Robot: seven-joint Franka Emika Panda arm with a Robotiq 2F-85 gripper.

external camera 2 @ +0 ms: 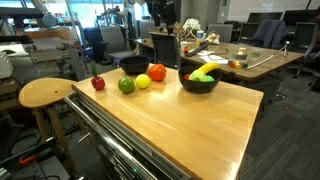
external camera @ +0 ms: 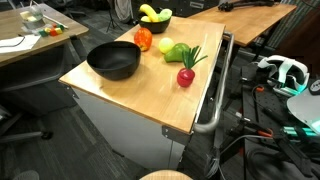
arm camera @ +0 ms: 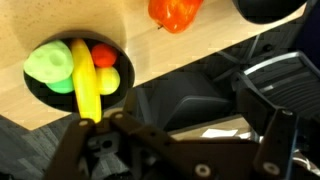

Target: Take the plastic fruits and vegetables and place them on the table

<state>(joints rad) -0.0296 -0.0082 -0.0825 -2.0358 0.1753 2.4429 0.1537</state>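
Observation:
My gripper's fingers are above the yellow banana's overhanging end [external camera 2: 214,66] [arm camera: 92,108], which is to their left in the wrist view, so next I will move across and down onto it.
A black bowl [external camera: 155,19] [external camera 2: 198,83] [arm camera: 40,88] near a table corner holds a yellow banana [arm camera: 85,80], a pale green piece [arm camera: 50,65], a red piece [arm camera: 103,55] and a yellow piece [arm camera: 109,82]. On the light-wood table [external camera: 150,95] [external camera 2: 190,130] lie an orange-red piece [external camera: 143,39] [external camera 2: 157,72] [arm camera: 175,12], a yellow-green piece [external camera: 166,46] [external camera 2: 143,81], a green piece [external camera: 178,52] [external camera 2: 126,85] and a red radish [external camera: 187,74] [external camera 2: 98,83]. In the wrist view my gripper [arm camera: 175,150] hangs open and empty, beside the filled bowl and past the table edge.
A second black bowl [external camera: 112,60] [external camera 2: 134,65] [arm camera: 270,8] stands on the table with nothing showing in it. A metal side bar [external camera: 218,100] runs along one table edge. A round wooden stool [external camera 2: 45,93] and other desks [external camera 2: 250,55] stand around.

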